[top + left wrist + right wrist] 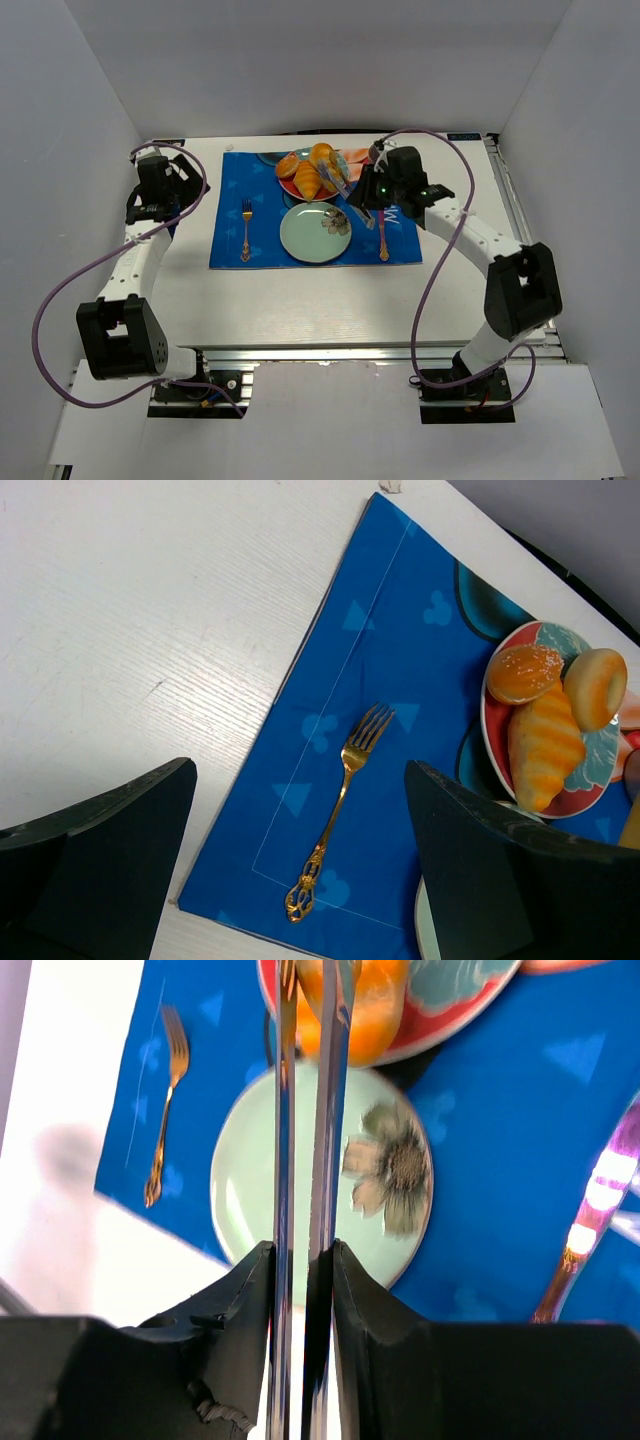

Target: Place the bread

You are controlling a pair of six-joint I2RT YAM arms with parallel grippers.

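My right gripper is going to pull the tongs back next, lower them over the near part of the pale green plate (306,242) (250,1205) that lies empty below and back of it, and let them spread to release the piece of bread.
Several golden-orange bread rolls (312,172) lie on a red patterned plate (284,172) at the far side of the blue placemat (230,200). In the left wrist view a ridged bread roll (545,745) lies beside a round bun (525,672) and a doughnut (597,687). My right gripper (362,195) (302,1250) is shut on metal tongs (328,1110). The tong arms stand close together and reach onto an orange bread roll (375,1010) at the red plate (450,1020); the tong tips are out of view. My left gripper (300,770) hangs open over the placemat's left part, holding nothing.
A pale green plate (316,232) (250,1180) with a flower print sits just in front of the red plate. A gold fork (245,230) (335,810) lies to its left, a knife (383,235) (590,1220) to its right. White walls enclose the table.
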